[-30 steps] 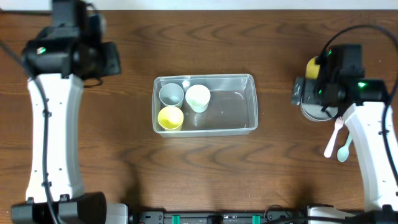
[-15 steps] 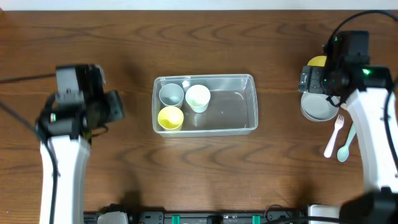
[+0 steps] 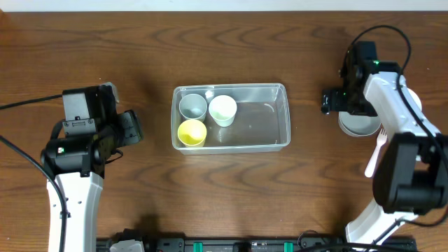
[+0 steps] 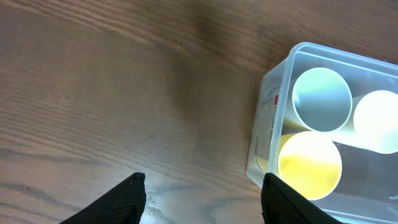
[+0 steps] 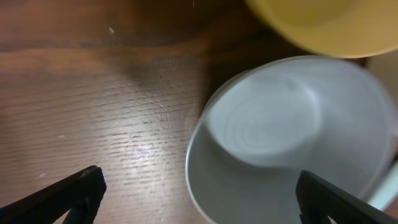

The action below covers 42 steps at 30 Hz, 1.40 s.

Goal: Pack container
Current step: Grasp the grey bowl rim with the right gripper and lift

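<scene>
The grey bowl's rim facing the container already runs between the open fingers of my right gripper. I will move my right gripper down onto that rim and close its fingers there next.
The clear container (image 3: 268,98) lies in the middle of the table, with a grey cup (image 3: 192,106), a white cup (image 3: 222,110) and a yellow cup (image 3: 191,132) standing in its left end. My left gripper (image 3: 133,128) hangs open over bare wood to the container's left. In the left wrist view the left gripper (image 4: 202,199) has nothing between its fingers, and the container's corner (image 4: 266,134) lies ahead to the right. My right gripper (image 3: 330,101) is open beside a grey bowl (image 3: 358,126). Seen from the right wrist, the right gripper (image 5: 202,196) spans the grey bowl's (image 5: 280,143) left rim.
A yellow bowl (image 5: 323,22) sits just behind the grey bowl. A white fork (image 3: 379,142) lies on the wood at the right, partly under the right arm. The container's right half holds nothing.
The left arm has swung from the back left down to the container's left side, and its jaws have widened. The right gripper has come down beside the bowls.
</scene>
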Tool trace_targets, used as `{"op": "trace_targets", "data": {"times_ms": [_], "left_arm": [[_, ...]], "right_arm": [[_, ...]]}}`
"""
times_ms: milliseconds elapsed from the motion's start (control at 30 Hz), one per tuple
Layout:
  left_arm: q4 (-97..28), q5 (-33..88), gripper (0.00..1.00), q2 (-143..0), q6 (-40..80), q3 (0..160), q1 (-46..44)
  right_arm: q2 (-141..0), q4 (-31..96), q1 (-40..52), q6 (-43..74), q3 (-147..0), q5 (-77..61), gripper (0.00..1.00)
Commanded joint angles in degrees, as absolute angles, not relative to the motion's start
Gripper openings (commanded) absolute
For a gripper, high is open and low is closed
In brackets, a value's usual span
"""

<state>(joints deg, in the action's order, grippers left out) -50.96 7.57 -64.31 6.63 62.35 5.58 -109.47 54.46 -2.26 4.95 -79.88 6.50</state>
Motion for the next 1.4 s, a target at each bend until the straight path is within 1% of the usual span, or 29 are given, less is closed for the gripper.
{"op": "trace_targets", "data": {"times_ms": [0, 133, 200, 333, 467, 500, 533, 633, 667, 833, 900, 1033, 1133, 1367], "left_arm": [[-50.89, 7.99, 0.61, -64.69, 6.98, 62.35, 5.76], [-50.85, 7.99, 0.61, -64.75, 6.98, 62.35, 5.76], [-50.87, 7.99, 0.61, -64.75, 6.98, 62.35, 5.76], [-50.85, 7.99, 0.61, -64.75, 6.98, 62.35, 5.76], [-50.87, 7.99, 0.61, -64.75, 6.98, 62.35, 5.76], [-50.87, 7.99, 0.61, -64.75, 6.98, 62.35, 5.76], [-50.87, 7.99, 0.61, -64.73, 6.98, 62.35, 5.76], [-50.87, 7.99, 0.61, -64.75, 6.98, 62.35, 5.78], [-50.87, 7.99, 0.61, -64.75, 6.98, 62.35, 5.76], [-50.85, 7.99, 0.61, -64.73, 6.98, 62.35, 5.76], [-50.85, 7.99, 0.61, -64.73, 6.98, 62.35, 5.78], [-50.87, 7.99, 0.61, -64.73, 6.98, 62.35, 5.78], [-50.87, 7.99, 0.61, -64.73, 6.98, 62.35, 5.76], [-50.83, 7.99, 0.61, -64.73, 6.98, 62.35, 5.78]], "right_arm": [[-111.94, 54.19, -2.61, 4.21, -80.40, 7.07, 0.99], [-114.34, 53.34, -2.74, 4.21, -80.40, 7.07, 0.99], [-115.20, 52.99, -2.72, 4.23, -80.40, 7.03, 0.95], [-115.46, 52.51, -2.72, 4.21, -80.38, 7.03, 0.77], [-115.46, 52.53, -2.72, 4.23, -80.38, 7.01, 0.47], [-115.46, 52.58, -2.72, 4.21, -80.38, 7.01, 0.41], [-115.46, 52.66, -2.72, 4.21, -80.38, 7.03, 0.38], [-115.46, 52.75, -2.72, 4.21, -80.36, 7.03, 0.35], [-115.46, 52.71, -2.72, 4.21, -80.36, 7.03, 0.31], [-115.46, 52.71, -2.72, 4.21, -80.36, 7.03, 0.18], [-115.46, 52.69, -2.72, 4.21, -80.36, 7.03, 0.17], [-115.46, 52.66, -2.72, 4.21, -80.36, 7.03, 0.10], [-115.46, 52.60, -2.72, 4.21, -80.36, 7.03, 0.01], [-114.76, 52.53, -1.80, 4.16, -80.64, 6.63, 0.01]]}}
